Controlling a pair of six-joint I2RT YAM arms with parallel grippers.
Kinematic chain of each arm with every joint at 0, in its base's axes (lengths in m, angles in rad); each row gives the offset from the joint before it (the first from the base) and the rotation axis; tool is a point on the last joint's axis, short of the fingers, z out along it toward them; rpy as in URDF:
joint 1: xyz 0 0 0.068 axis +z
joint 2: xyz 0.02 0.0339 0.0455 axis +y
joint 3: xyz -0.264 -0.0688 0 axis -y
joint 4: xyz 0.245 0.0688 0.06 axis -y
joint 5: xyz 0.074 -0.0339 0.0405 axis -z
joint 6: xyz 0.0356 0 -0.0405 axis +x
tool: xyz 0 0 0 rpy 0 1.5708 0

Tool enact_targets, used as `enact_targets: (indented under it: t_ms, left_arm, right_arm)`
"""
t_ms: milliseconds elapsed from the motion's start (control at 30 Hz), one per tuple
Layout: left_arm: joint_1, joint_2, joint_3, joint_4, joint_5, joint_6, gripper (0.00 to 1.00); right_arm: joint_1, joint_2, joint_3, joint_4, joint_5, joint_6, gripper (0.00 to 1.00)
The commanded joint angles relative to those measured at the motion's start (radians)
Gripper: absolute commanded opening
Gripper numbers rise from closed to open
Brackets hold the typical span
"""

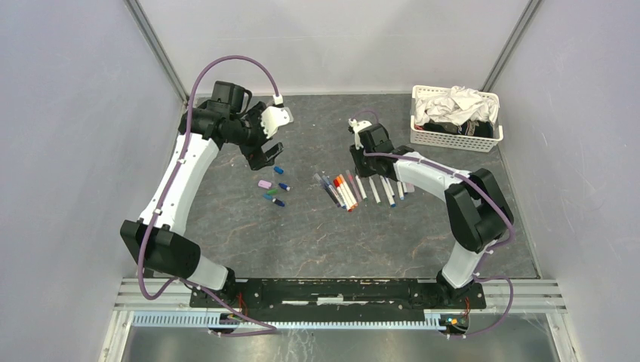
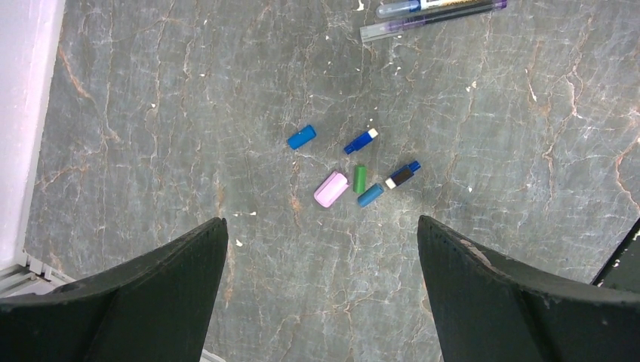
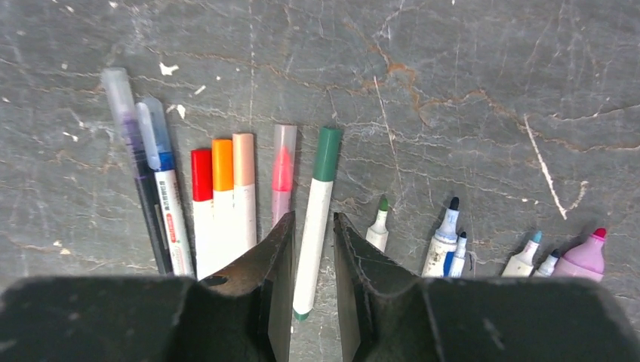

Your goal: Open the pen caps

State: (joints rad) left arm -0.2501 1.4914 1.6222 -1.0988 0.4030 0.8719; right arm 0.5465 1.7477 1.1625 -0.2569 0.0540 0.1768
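Observation:
The pen between my right gripper's fingers still has the green cap (image 3: 327,153) on top, so my left gripper will move back and to the right in the top view next, onto that cap.
A row of pens (image 1: 358,188) lies mid-table. My right gripper (image 3: 313,219) hangs low over it, closing. Its jaws straddle a white pen with a green cap (image 3: 327,153), with a narrow gap on each side of the barrel. To the left lie capped pens: red (image 3: 201,175), orange (image 3: 222,166), peach (image 3: 243,160) and a clear-capped pink one (image 3: 282,170). To the right lie uncapped pens (image 3: 444,234) and a wide lilac one (image 3: 585,256). Loose pen caps (image 2: 360,179) sit in a cluster (image 1: 273,185). My left gripper (image 2: 321,222) hovers wide open and empty above them.
A white mesh basket (image 1: 453,139) with crumpled cloth stands at the back right. Two more pens, dark purple (image 3: 132,147) and blue (image 3: 162,181), lie at the left end of the row. The enclosure walls close in on both sides.

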Motion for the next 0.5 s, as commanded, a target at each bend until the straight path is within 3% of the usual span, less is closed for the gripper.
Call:
enact_targets:
  t_ms: [0, 333, 467]
  left_arm:
    - [0.003, -0.032, -0.008, -0.003, 0.032, -0.024, 1.00]
    - [0.003, -0.032, -0.018, -0.006, 0.035, -0.022, 1.00]
    - [0.003, -0.033, -0.025, -0.009, 0.054, -0.022, 1.00]
  right_arm:
    - [0.004, 0.042, -0.025, 0.007, 0.024, -0.011, 0.29]
    - [0.004, 0.086, -0.094, 0.041, 0.030, -0.010, 0.28]
    - [0.004, 0.090, -0.137, 0.062, 0.037, -0.007, 0.19]
